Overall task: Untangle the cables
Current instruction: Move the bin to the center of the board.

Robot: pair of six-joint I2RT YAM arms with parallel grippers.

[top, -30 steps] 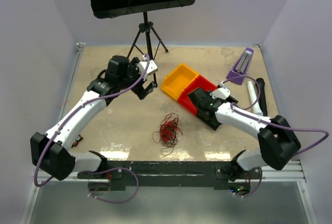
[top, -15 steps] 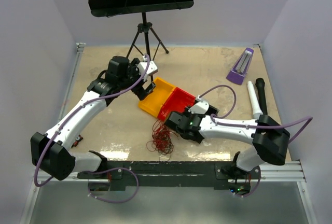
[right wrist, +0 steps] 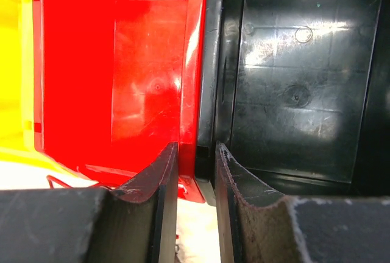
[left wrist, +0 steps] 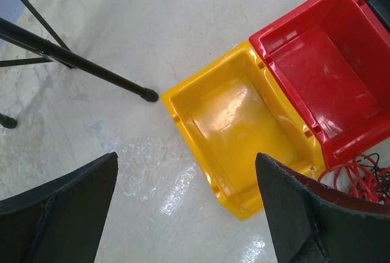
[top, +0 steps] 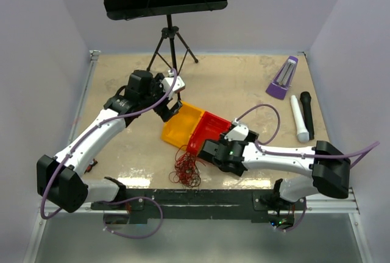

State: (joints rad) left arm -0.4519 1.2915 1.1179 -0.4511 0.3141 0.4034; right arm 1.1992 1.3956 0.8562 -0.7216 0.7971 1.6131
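Note:
My right gripper turns the bin row next, moves it outward onto the clear tabletop beyond and releases the bins' adjoining sides there, since the red bin [top: 209, 130] touches the cables.
The cables [top: 187, 168] are a small loopy clump of thin red and black wires near the table's front edge, touching the red bin [top: 209, 130]. They also show at the corner of the left wrist view, cables [left wrist: 359, 175]. Three bins sit joined in a row: yellow bin [top: 181, 124], red, and a black bin [right wrist: 298, 74]. My right gripper [right wrist: 196, 147] is shut on the adjoining walls of the red bin [right wrist: 146, 74] and the black bin. My left gripper [left wrist: 186, 159] hangs wide open above the table beside the yellow bin [left wrist: 237, 117], holding nothing.
A music stand's tripod [top: 172, 38] stands at the back, one leg [left wrist: 73, 62] close to my left gripper. A purple wedge-shaped object [top: 283, 77] and a white microphone [top: 297, 119] beside a black one [top: 306, 112] lie at the right.
My right arm has dragged the joined bins from the right-middle toward the near left, up against the cables. The cable clump has shifted slightly toward the front. The left arm barely moved.

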